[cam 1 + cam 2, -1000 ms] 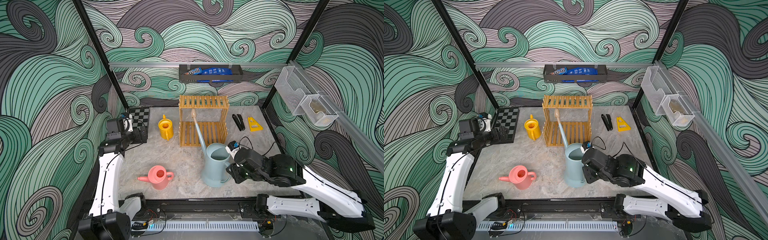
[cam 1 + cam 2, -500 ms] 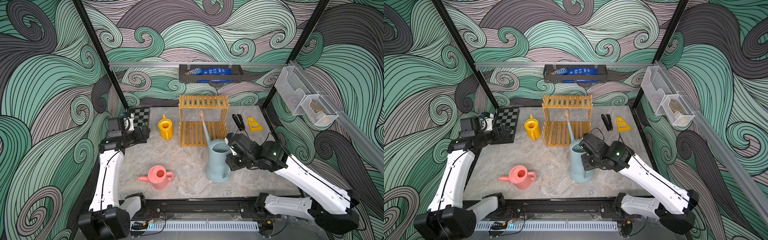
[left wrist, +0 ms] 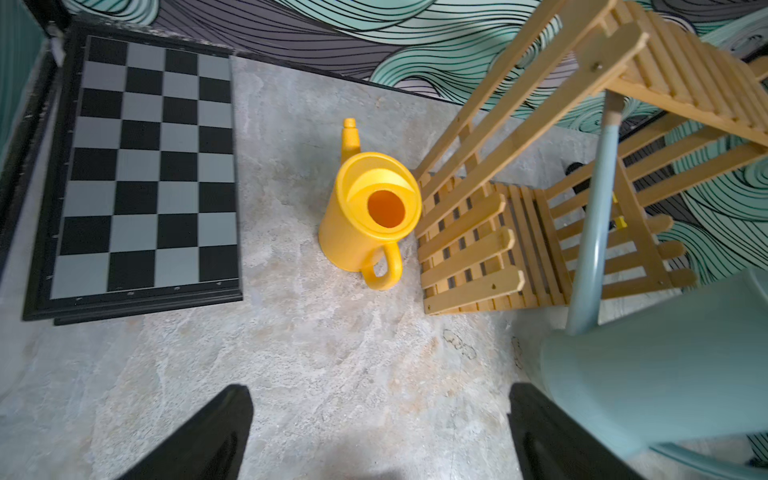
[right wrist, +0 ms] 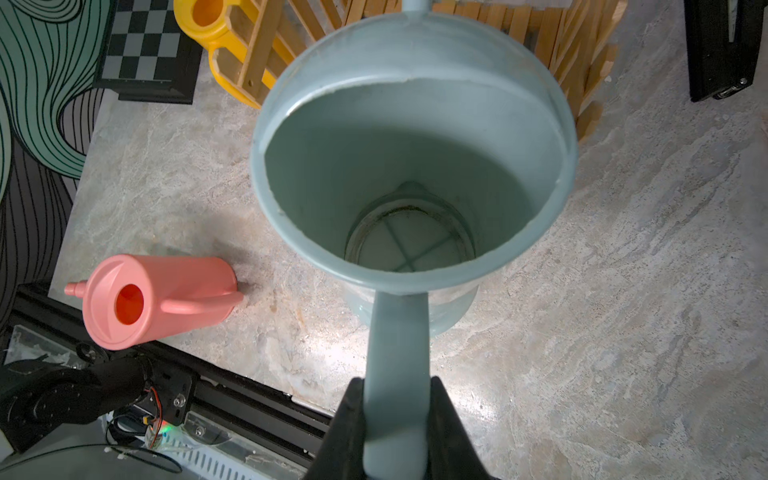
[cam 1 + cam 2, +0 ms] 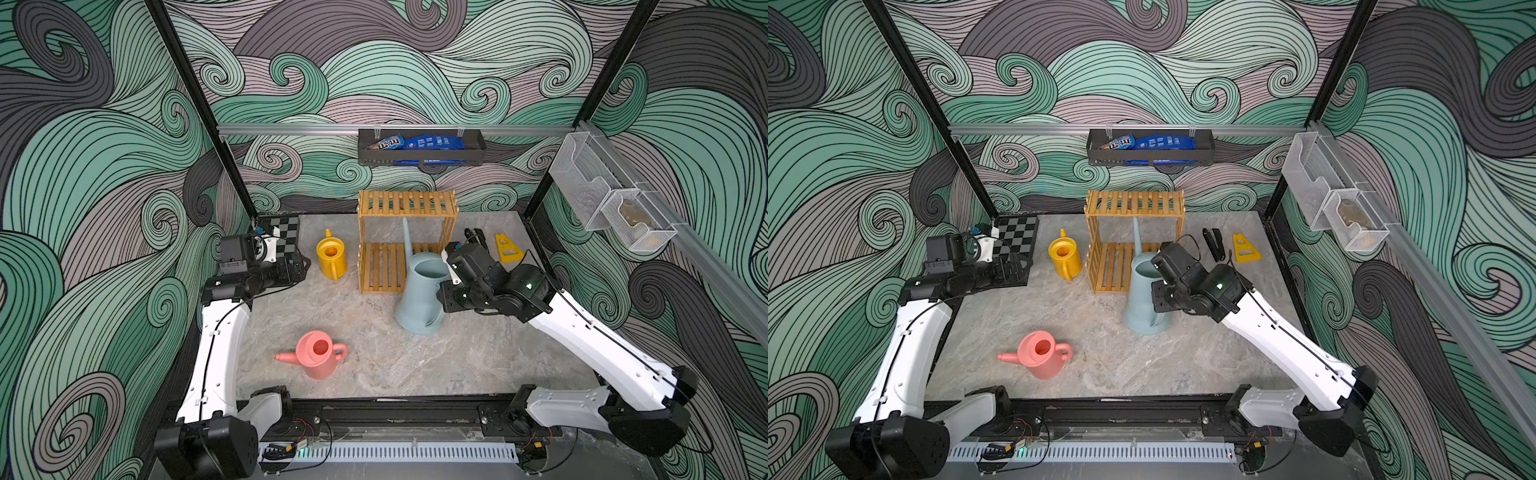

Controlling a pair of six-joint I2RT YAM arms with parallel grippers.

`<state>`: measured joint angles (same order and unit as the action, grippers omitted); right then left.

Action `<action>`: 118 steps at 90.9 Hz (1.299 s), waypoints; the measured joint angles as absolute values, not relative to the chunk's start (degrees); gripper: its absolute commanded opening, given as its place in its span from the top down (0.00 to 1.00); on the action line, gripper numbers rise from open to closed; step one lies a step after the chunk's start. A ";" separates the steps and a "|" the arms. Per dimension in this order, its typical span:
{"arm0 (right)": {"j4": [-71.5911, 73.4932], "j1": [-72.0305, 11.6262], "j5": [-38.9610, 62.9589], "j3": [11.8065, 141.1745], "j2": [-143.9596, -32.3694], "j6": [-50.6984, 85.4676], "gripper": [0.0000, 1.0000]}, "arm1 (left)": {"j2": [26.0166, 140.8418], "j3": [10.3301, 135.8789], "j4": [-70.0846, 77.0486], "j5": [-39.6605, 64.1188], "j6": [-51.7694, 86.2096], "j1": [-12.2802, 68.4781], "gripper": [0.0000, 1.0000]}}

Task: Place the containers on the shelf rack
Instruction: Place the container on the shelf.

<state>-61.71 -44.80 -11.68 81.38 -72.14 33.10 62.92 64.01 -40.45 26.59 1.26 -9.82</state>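
Observation:
I will carry the pale blue can outward with my right gripper and release it on the rack's lower shelf [image 5: 390, 270] [image 4: 518, 28], because those bare slats are outward of the gripper.
My right gripper [image 4: 397, 399] is shut on the handle of the large pale blue watering can [image 4: 411, 166]. In both top views this can [image 5: 419, 291] [image 5: 1144, 299] leans at the front right of the wooden shelf rack [image 5: 407, 203] [image 5: 1133, 203]. Its spout reaches under the top tier, beige tip [image 3: 613, 108] just below the slats. The yellow can [image 5: 331, 259] [image 3: 370, 212] stands upright left of the rack. The pink can [image 5: 318, 355] [image 4: 158, 299] stands near the front edge. My left gripper [image 5: 301, 266] [image 3: 380, 432] is open, empty, short of the yellow can.
A chessboard [image 5: 282, 235] lies at the back left corner. A black stapler [image 5: 1213, 245] and a yellow triangular piece [image 5: 506, 249] lie right of the rack. A black wall tray [image 5: 419, 147] of snack bags hangs above. White mesh baskets [image 5: 615, 208] hang on the right wall.
My right arm has carried the blue can from the table's front toward the rack, and its spout has gone under the top tier. The left gripper has shifted slightly toward the yellow can.

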 measured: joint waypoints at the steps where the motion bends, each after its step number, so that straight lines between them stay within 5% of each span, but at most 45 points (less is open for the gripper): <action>1: -61.52 -44.64 -11.70 81.38 -72.23 33.08 0.99 | 62.92 64.01 -40.47 26.87 1.02 -9.74 0.01; 48: -52.99 -42.02 -14.50 84.44 -80.75 31.66 0.99 | 62.92 63.99 -41.91 35.31 -4.01 -7.14 0.01; 118: -39.13 -44.27 -23.83 80.44 -86.83 32.71 0.99 | 63.66 63.96 -42.89 34.61 -6.04 -3.14 0.01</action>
<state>-39.13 -44.27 -23.83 80.44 -86.83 32.71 63.66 63.96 -42.89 34.61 -6.04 -3.14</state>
